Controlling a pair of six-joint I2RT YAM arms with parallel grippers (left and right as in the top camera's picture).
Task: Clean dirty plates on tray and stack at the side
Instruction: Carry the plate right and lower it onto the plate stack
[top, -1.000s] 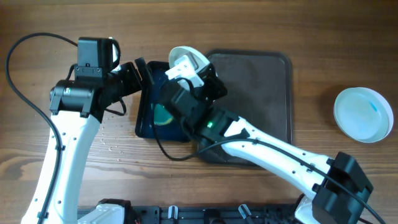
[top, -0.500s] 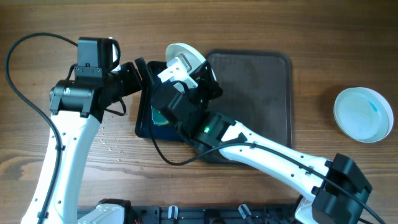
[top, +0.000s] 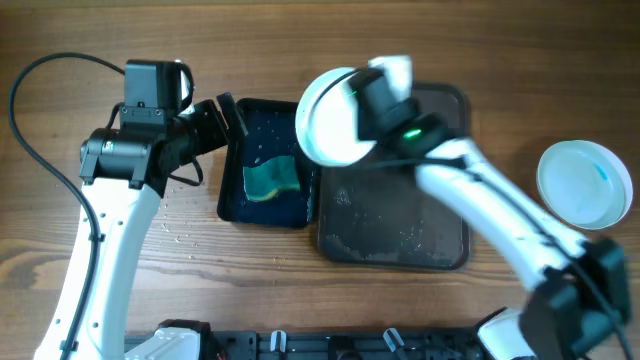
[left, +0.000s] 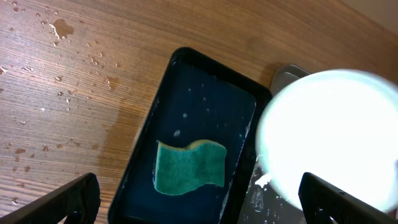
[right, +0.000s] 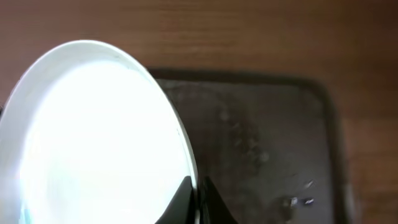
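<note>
Next, my right gripper will shift to the right in the overhead view and down over the other plate's near edge (top: 582, 219) to release, as it lies clear of the tray.
My right gripper (top: 362, 98) is shut on the rim of a white plate (top: 330, 118) and holds it tilted in the air over the left edge of the dark tray (top: 440, 170). The plate fills the left of the right wrist view (right: 93, 137), with the fingers (right: 194, 193) pinching its edge. It also shows in the left wrist view (left: 329, 130). A green sponge (top: 272, 178) lies in the dark blue basin (top: 232, 190). My left gripper (left: 199, 205) is open and empty above the basin. Another white plate (top: 584, 184) rests on the table at the right.
The tray (right: 261, 143) is wet with droplets and small bits. Water drops speckle the wooden table (top: 180, 235) left of the basin. A black cable (top: 30, 90) loops at the far left.
My right arm has swung to the right and lifted the white plate out from above the basin to the tray's left edge. The sponge is now uncovered. The left arm has not moved.
</note>
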